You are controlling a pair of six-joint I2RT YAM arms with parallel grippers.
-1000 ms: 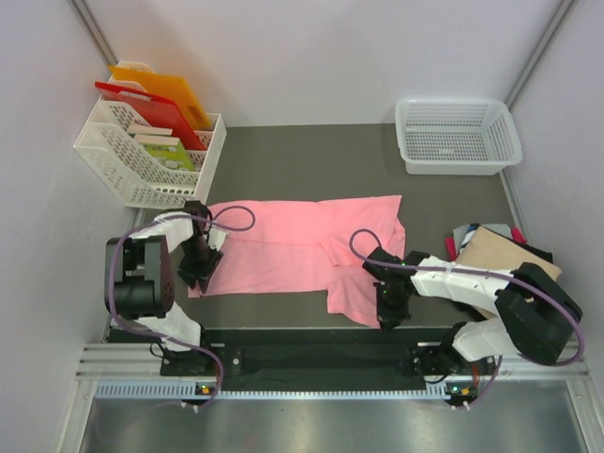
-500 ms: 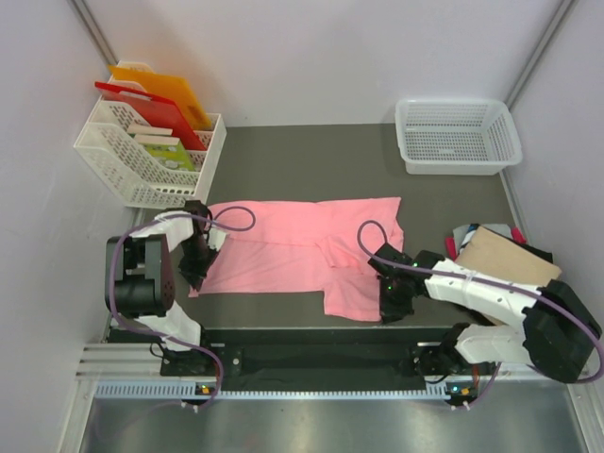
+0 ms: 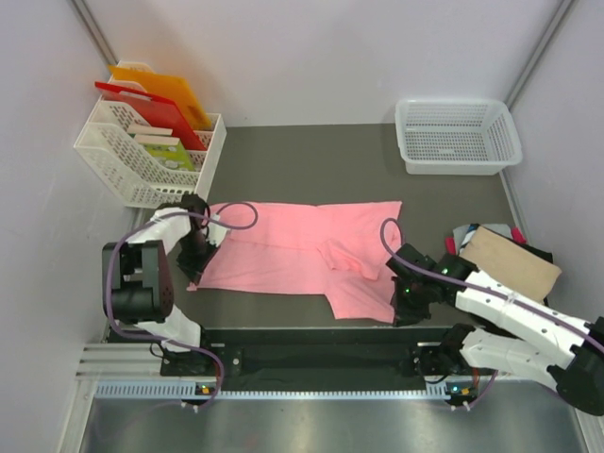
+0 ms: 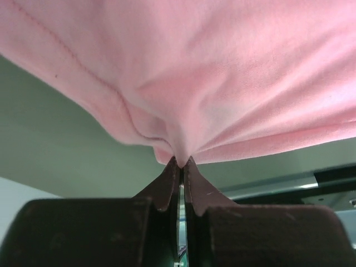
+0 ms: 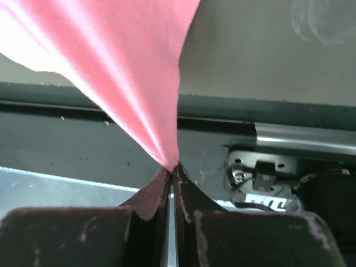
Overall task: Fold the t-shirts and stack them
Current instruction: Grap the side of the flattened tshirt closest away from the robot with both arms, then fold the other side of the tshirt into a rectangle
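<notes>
My left gripper next folds the t-shirt's near corner outward partway toward the spread t-shirt's far edge and releases, since that edge lies outward by the book basket.
A salmon-pink t-shirt (image 3: 302,245) lies spread across the grey table. My left gripper (image 3: 195,274) is shut on its near left corner; in the left wrist view the pink cloth (image 4: 211,83) bunches into the pinched tips of that gripper (image 4: 182,162). My right gripper (image 3: 404,316) is shut on the shirt's near right corner, and the right wrist view shows the pink cloth (image 5: 128,72) pulled to a point between this gripper's (image 5: 171,167) tips. A tan-beige t-shirt (image 3: 508,262) tops a pile of folded dark and red shirts (image 3: 460,238) at the right.
An empty white mesh basket (image 3: 458,135) stands at the back right. A white basket (image 3: 142,156) holding red and orange boards and books leans at the back left. The black rail (image 3: 311,344) runs along the near table edge.
The left gripper closed on the shirt's near left corner. The right gripper carried the near right corner rightward, stretching the shirt's lower edge.
</notes>
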